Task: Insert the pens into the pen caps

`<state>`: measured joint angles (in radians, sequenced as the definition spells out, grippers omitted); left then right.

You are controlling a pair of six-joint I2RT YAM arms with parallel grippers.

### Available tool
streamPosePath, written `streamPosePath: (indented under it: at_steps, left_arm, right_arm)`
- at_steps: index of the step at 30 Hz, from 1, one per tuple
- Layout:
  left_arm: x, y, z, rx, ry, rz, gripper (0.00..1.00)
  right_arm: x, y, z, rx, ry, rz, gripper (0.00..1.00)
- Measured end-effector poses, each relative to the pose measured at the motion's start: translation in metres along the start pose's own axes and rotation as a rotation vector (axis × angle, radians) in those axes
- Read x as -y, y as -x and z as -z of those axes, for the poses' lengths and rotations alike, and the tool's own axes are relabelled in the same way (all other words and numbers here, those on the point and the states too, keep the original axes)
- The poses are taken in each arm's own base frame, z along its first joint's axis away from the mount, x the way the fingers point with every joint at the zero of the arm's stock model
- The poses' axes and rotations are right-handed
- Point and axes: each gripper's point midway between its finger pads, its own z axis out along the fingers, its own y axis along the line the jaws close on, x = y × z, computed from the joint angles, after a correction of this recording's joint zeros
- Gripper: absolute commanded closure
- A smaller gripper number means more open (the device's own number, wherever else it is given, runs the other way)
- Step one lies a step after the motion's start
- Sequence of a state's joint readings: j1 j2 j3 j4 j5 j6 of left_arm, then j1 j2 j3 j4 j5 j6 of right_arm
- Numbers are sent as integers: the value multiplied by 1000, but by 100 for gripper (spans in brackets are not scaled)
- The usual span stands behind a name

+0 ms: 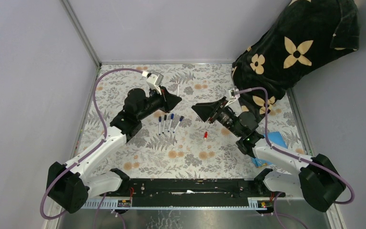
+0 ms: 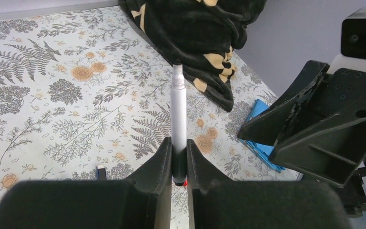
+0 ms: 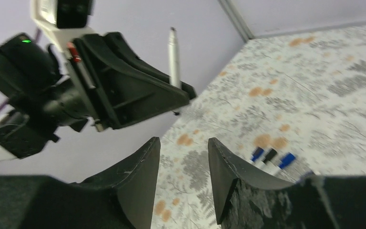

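Observation:
The left gripper moves down and back next, tilting to release the pen flat on the tabletop beside the red cap (image 1: 205, 135), because that patch is bare.
My left gripper (image 1: 174, 101) (image 2: 178, 145) is shut on a white-barrelled pen (image 2: 178, 107) (image 1: 177, 89) (image 3: 173, 55). The pen stands upright with its small dark tip up and its dark lower end between the fingers. My right gripper (image 1: 198, 109) (image 3: 183, 143) faces it from the right, a short way off, open and empty. Several capped pens (image 1: 169, 123) (image 3: 270, 156) with blue and black caps lie side by side on the table below the left gripper. A red cap (image 1: 205, 135) (image 2: 185, 182) lies alone on the table under the two grippers.
A black blanket with tan flowers (image 1: 295, 47) (image 2: 195, 43) is heaped at the back right corner. A blue cloth (image 1: 276, 140) (image 2: 262, 148) lies by the right arm. Grey walls close the floral table (image 1: 181, 157) at the left and back.

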<state>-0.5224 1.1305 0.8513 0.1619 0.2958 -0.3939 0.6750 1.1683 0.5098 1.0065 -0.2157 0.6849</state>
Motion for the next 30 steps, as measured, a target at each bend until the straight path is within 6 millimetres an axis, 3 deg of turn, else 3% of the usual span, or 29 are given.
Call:
streamPosePath:
  at_steps: [8,14,20,23,27,30]
  left_arm:
    - [3,-5,-5,-29,-33,-9,100]
    - [38,-21,-6,-116,-263,-15,100]
    - [58,-30,-1,-166,-408,-18,100]
    - [61,-29,-3,-171,-415,-27,100]
    - [55,-29,-21,-189,-344,-48,100]
    - [46,-45,-39,-244,-238,-45,100]
  right_arm:
    - [45,-8,29,-40,-276,34,50]
    - [81,-5,58,-6,-510,35,49]
    - [110,-10,81,0,-684,29,49]
    - [120,-16,91,-9,-736,28,49]
    - [127,-18,97,-7,-773,29,49]
    - [130,-17,100,3,-796,34,48]
